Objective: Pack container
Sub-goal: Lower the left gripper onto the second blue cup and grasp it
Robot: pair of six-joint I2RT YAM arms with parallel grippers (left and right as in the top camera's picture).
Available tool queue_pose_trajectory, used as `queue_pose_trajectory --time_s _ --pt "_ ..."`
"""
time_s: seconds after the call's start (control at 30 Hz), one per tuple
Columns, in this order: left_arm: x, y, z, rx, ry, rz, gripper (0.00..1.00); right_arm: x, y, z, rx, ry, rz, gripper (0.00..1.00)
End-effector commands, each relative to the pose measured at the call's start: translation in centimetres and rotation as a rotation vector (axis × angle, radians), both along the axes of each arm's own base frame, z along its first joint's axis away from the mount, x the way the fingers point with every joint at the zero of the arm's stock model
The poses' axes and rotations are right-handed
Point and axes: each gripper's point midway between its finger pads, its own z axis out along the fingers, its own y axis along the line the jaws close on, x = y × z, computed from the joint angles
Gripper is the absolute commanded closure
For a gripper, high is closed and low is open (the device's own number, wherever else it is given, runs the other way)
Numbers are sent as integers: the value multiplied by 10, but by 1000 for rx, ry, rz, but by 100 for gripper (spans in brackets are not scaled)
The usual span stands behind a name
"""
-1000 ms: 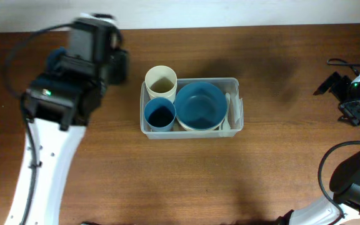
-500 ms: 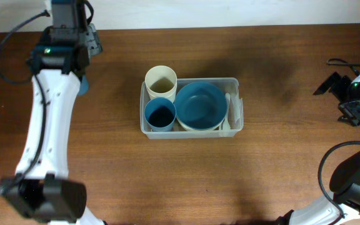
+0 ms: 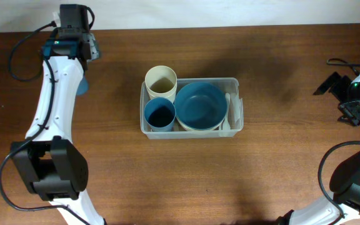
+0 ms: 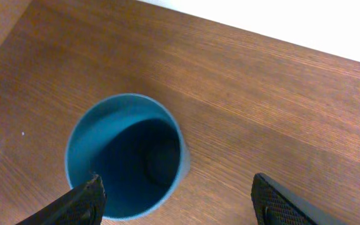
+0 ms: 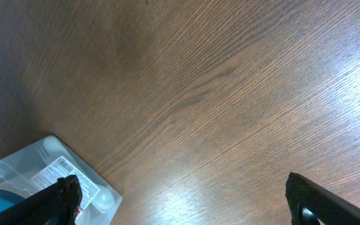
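Note:
One open finger is over the cup's opening and the other is over bare wood. My left gripper should move down next over the blue cup's container-side rim (image 4: 181, 153).
The clear container (image 3: 235, 82) stands mid-table. It holds a blue bowl (image 3: 199, 105), a blue cup (image 3: 159, 115), a cream cup (image 3: 160, 81) and a white spoon (image 3: 228, 114). Another blue cup (image 3: 82, 85) stands upright on the table at the far left, partly hidden by my left arm. My left gripper (image 3: 80, 47) is open above this blue cup (image 4: 127, 156); in the left wrist view (image 4: 177, 187) its left finger is over the rim and its right finger over bare wood. My right gripper (image 3: 349, 94) is open and empty at the right edge, also in its wrist view (image 5: 181, 187), with the container's corner (image 5: 49, 162) at lower left.
The table is brown wood (image 3: 280, 162), with its back edge against a white surface (image 4: 292, 25). A black cable (image 3: 339, 61) lies at the far right. The left arm's white link (image 3: 49, 119) stretches along the left side.
My left arm has dropped away from the camera and swung to the far left back corner, ending over the loose blue cup. The right arm and the container have not moved.

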Motion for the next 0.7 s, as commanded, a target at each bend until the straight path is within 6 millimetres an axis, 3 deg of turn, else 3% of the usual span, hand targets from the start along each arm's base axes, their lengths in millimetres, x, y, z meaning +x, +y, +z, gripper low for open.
queue_pose_trajectory --time_s 0.0,0.33,0.53,0.67 --pt "2 11 -16 -5 27 29 24 0 -3 9 -23 -17 -12 1" --pt "5 14 -67 -38 129 24 24 0 -3 9 -23 -17 -12 1" --pt "6 14 -83 -39 161 26 24 0 -3 9 -23 -17 -12 1" --pt "6 14 -85 -39 166 26 35 0 -3 9 -23 -17 -12 1"
